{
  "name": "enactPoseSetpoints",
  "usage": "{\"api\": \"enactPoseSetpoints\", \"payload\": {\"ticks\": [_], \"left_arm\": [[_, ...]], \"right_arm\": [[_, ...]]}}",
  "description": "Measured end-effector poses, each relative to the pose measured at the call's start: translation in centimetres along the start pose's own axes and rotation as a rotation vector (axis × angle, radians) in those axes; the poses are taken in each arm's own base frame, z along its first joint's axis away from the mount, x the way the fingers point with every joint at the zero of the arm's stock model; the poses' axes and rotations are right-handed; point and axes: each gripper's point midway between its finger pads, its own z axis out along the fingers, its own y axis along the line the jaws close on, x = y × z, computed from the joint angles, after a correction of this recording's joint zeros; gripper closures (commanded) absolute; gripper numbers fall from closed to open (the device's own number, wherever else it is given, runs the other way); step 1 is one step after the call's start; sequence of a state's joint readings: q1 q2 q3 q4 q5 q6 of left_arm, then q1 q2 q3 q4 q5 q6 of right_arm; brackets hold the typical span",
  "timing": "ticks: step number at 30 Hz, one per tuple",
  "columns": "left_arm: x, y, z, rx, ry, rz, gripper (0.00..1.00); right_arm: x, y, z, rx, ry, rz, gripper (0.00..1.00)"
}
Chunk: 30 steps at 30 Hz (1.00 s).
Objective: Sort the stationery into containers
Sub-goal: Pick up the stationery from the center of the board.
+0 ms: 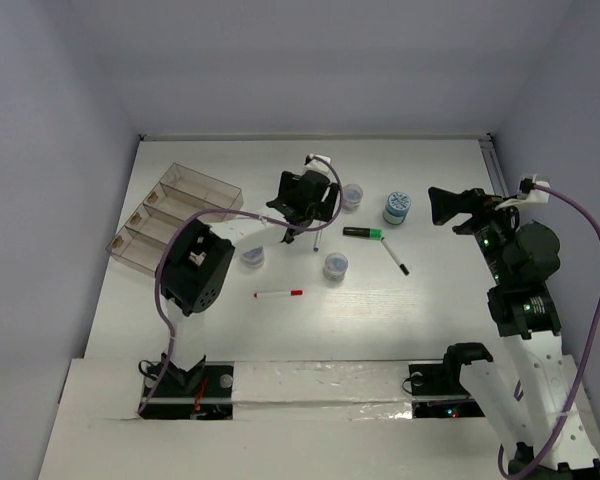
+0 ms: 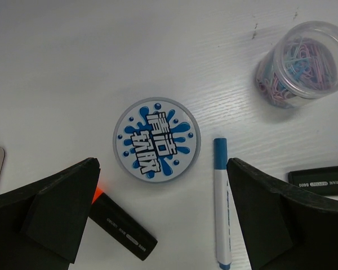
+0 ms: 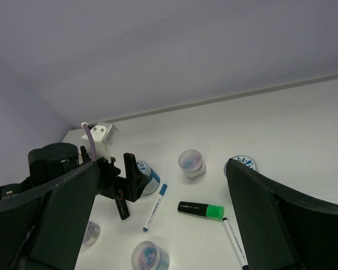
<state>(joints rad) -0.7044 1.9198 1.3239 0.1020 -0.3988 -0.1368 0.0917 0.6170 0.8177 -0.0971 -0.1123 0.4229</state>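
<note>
My left gripper needs to go down next with its fingers wide around the round jar point(image 2: 156, 140), since the blue splash lid already shows in the gap between them.
My left gripper point(image 1: 302, 205) hangs open over the mid-table, empty. In the left wrist view its jaws point(image 2: 163, 225) stand wide apart. Between them lie a round jar with a blue splash lid point(image 2: 156, 139), a white pen with a blue cap point(image 2: 221, 202) and an orange/black highlighter point(image 2: 121, 226). A clear jar of paper clips point(image 2: 304, 64) stands further right. My right gripper point(image 1: 443, 208) is open and empty, raised right of a blue-topped jar point(image 1: 397, 207). The green/black highlighter point(image 1: 363, 233) and a black-capped pen point(image 1: 395, 256) lie near it. The clear organiser tray point(image 1: 170, 215) stands at the left.
A red-capped pen point(image 1: 278, 294) lies nearer the front. Two more small jars point(image 1: 334, 265) point(image 1: 252, 257) stand below the left gripper. The right wrist view shows the left gripper point(image 3: 115, 169), the green highlighter point(image 3: 201, 210) and the back wall.
</note>
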Motion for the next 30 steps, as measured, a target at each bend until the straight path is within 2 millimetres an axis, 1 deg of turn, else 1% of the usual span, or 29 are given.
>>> {"api": "enactPoseSetpoints", "payload": {"ticks": [4, 5, 7, 10, 13, 17, 18, 20, 24, 26, 27, 29, 30], "left_arm": [[0.2, -0.2, 1.4, -0.008, 0.011, 0.021, 0.09], [0.2, -0.2, 1.6, -0.009, 0.012, 0.026, 0.14], [0.3, -0.1, 2.2, -0.013, 0.016, 0.029, 0.18], [0.6, 0.1, 2.9, -0.020, 0.024, 0.035, 0.18], [1.0, 0.6, 3.4, -0.028, 0.035, 0.039, 0.30], [0.8, 0.7, 3.7, -0.026, 0.035, 0.040, 0.62], [0.7, 0.7, 3.7, -0.025, 0.034, 0.042, 0.67], [0.7, 0.7, 3.7, -0.023, 0.035, 0.041, 0.72], [0.4, 0.9, 3.6, -0.018, 0.034, 0.027, 0.74], [-0.6, 1.3, 2.9, -0.009, 0.024, 0.003, 0.74], [-1.4, 1.7, 2.5, -0.007, 0.014, -0.014, 0.74], [-4.0, 3.3, 1.2, -0.006, -0.027, -0.072, 0.74], [-5.6, 4.7, 0.4, -0.013, -0.055, -0.111, 0.74]], "right_arm": [[0.2, 0.0, 0.1, -0.004, 0.008, 0.001, 0.00], [0.2, 0.0, 0.1, -0.006, 0.010, 0.001, 0.00], [0.4, 0.1, 0.2, -0.009, 0.015, 0.002, 0.00], [0.4, 0.1, 0.2, -0.012, 0.019, 0.002, 0.00], [0.5, 0.1, 0.3, -0.012, 0.021, 0.002, 0.00], [0.7, 0.1, 0.4, -0.014, 0.030, 0.003, 0.00], [0.8, 0.1, 0.4, -0.015, 0.031, 0.003, 0.00], [0.8, 0.1, 0.4, -0.014, 0.031, 0.004, 0.00], [1.0, 0.0, 0.5, -0.012, 0.037, 0.005, 0.00], [1.3, -0.2, 0.6, -0.009, 0.044, 0.008, 0.00], [1.4, -0.2, 0.6, -0.008, 0.046, 0.008, 0.00], [1.5, -0.3, 0.7, -0.006, 0.050, 0.009, 0.00], [1.6, -0.3, 0.7, -0.005, 0.051, 0.009, 0.00]]}}
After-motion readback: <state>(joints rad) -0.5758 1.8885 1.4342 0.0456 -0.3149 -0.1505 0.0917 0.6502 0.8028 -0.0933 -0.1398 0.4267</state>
